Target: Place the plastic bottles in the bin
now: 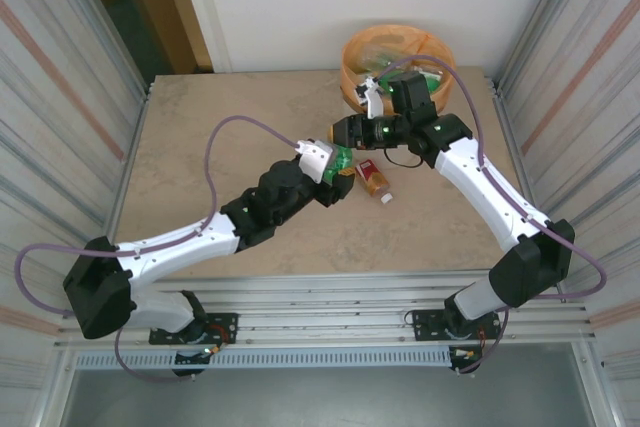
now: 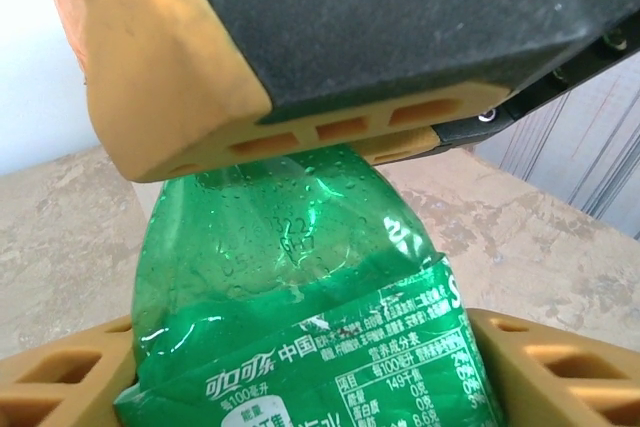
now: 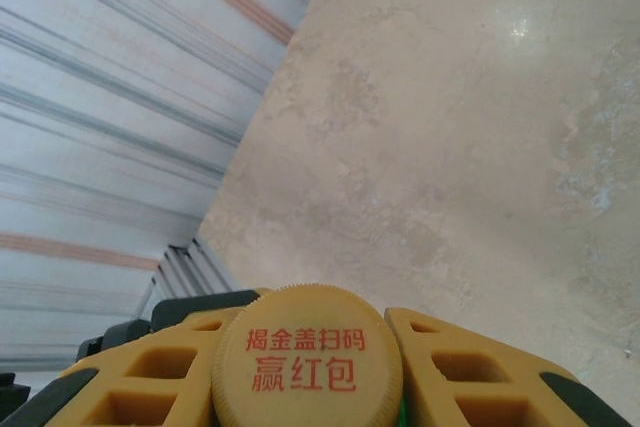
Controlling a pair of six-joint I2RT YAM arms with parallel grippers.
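The bin is outward of my right gripper. My right gripper will move up and carry the bottle outward over the bin's opening (image 1: pixel 386 59) to release the bottle's top there.
A crushed green plastic bottle (image 1: pixel 343 159) hangs above the table's middle, held between both arms. My left gripper (image 1: pixel 335 169) is shut on its labelled body (image 2: pixel 300 277), with a yellow finger (image 2: pixel 60 377) against each side. My right gripper (image 1: pixel 341 133) comes in from the far side and is shut on the bottle's top; its yellow cap (image 3: pixel 307 357) with red characters sits between the pads (image 3: pixel 460 377). An orange-brown bottle (image 1: pixel 375 180) with a red label lies on the table just right of the grippers. The bin (image 1: pixel 350 72), orange-lined, stands at the back right with several bottles inside.
The beige table (image 1: pixel 220 117) is bordered by striped curtains (image 1: pixel 60 97) left and right. The right arm's wrist (image 1: pixel 410 97) and cable sit directly in front of the bin. Purple cables (image 1: pixel 225 137) loop over both arms.
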